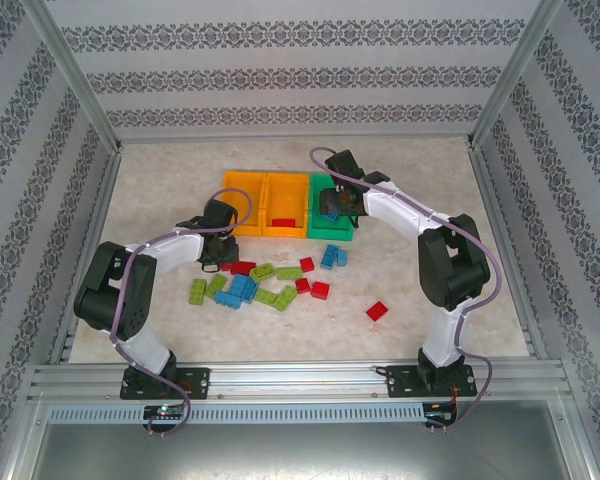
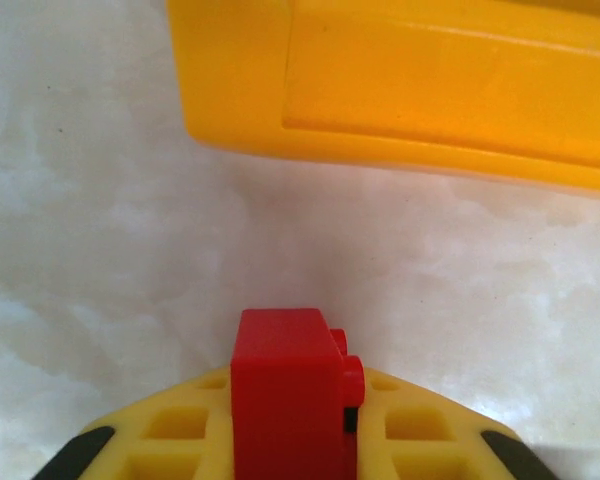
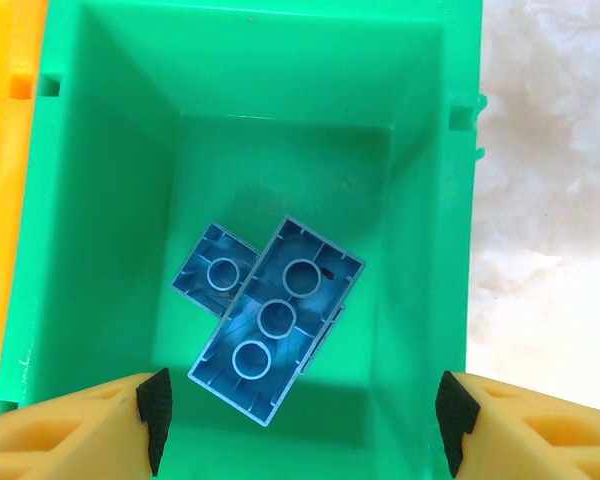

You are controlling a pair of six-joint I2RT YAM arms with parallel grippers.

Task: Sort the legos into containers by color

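Note:
I should lift my red lego with my left gripper up and outward over the bottom of the middle orange-yellow container (image 1: 287, 200) and release it there, because that container already holds a red lego.
In the left wrist view my left gripper (image 2: 292, 440) is shut on a red lego (image 2: 285, 395), held upright just above the tabletop near the wall of an orange-yellow container (image 2: 430, 90). From above, that gripper (image 1: 212, 260) sits at the left end of the lego pile (image 1: 250, 288), in front of the left orange-yellow container (image 1: 244, 182). My right gripper (image 1: 332, 205) hovers over the green container (image 1: 324, 184). Its jaws (image 3: 298, 420) stand open and hold nothing. Below them an oblong blue lego (image 3: 277, 320) lies upside down across another oblong blue one (image 3: 212, 270) on the green container's floor (image 3: 400, 200).
Green, blue and red legos lie scattered in front of the containers. A lone red lego (image 1: 377, 311) lies further right. The middle orange-yellow container (image 1: 287, 188) holds a red lego (image 1: 284, 222). Metal frame rails (image 1: 280, 375) border the table.

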